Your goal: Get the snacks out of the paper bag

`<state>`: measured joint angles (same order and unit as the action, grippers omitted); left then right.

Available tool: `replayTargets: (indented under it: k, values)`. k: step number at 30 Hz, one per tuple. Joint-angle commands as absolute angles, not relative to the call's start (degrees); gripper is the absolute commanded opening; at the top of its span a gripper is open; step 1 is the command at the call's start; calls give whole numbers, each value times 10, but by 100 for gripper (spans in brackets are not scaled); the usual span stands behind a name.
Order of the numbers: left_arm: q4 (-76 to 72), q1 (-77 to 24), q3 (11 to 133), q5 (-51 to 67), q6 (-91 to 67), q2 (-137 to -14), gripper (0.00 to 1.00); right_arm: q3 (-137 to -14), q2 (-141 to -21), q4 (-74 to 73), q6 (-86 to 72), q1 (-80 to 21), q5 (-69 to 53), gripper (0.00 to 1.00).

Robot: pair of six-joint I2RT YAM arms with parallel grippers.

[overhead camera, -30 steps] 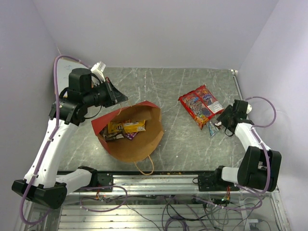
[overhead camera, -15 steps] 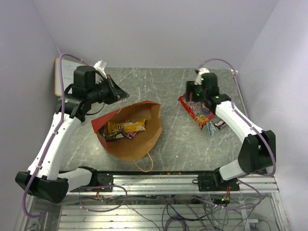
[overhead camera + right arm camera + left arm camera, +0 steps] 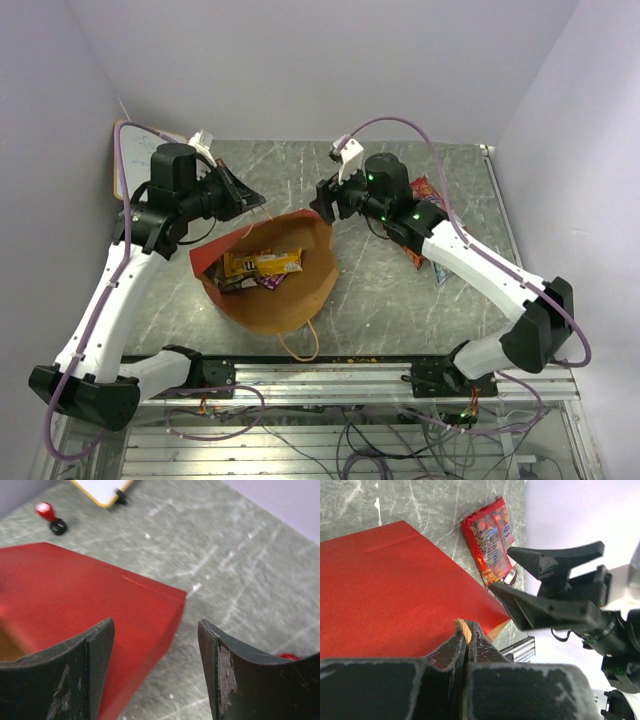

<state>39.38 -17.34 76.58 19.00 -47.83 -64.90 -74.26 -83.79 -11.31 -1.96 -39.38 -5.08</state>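
Observation:
My right gripper should next swing back and down into the open bag, onto the nearer yellow snack's loose end (image 3: 291,262), because that end is clear of the other snacks.
The paper bag (image 3: 290,300) lies open at centre left, red outside, brown inside. Inside it I see yellow snacks (image 3: 262,262), with a purple pack (image 3: 271,282) and a brown pack (image 3: 234,285). My left gripper (image 3: 250,200) is shut on the bag's upper twisted handle (image 3: 462,627), over the bag's red side (image 3: 395,590). My right gripper (image 3: 322,200) is open and empty above the bag's far right corner (image 3: 170,600). It also shows in the left wrist view (image 3: 500,569). One large red snack bag (image 3: 490,545) lies on the table to the right, partly hidden by my right arm in the top view (image 3: 430,190).
A small packet (image 3: 440,270) lies by the large red snack bag. A white board (image 3: 125,165) leans at the far left corner, with a small red-and-black object (image 3: 50,519) near it. The bag's other handle (image 3: 300,345) lies toward the near rail.
My right arm has swung left from beside the large red snack bag to above the paper bag's far corner, gripper open. My left gripper stays almost still, shut on the handle.

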Motion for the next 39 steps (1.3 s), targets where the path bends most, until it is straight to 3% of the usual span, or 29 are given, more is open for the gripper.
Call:
replayTargets:
  k: [1,8,13,18,27,39]
  values:
    - [408,-174,770,172,-478,-635,7,-745,-792,-35,6,-421,-101,67]
    - [402,-174,769,190,-470,-641,7,-743,-773,-47,88,-500,-177,67]
    - [405,-174,769,204,-450,-645,7,-735,-771,-175,255,-652,-109,67]
    - [391,-174,764,221,-449,-649,7,-701,-763,-201,265,-744,-33,68]
    - [381,-174,751,242,-448,-621,7,-580,-751,-146,384,-755,112,65]
    - [373,-174,768,254,-420,-609,7,-634,-890,-101,492,-688,35,52]
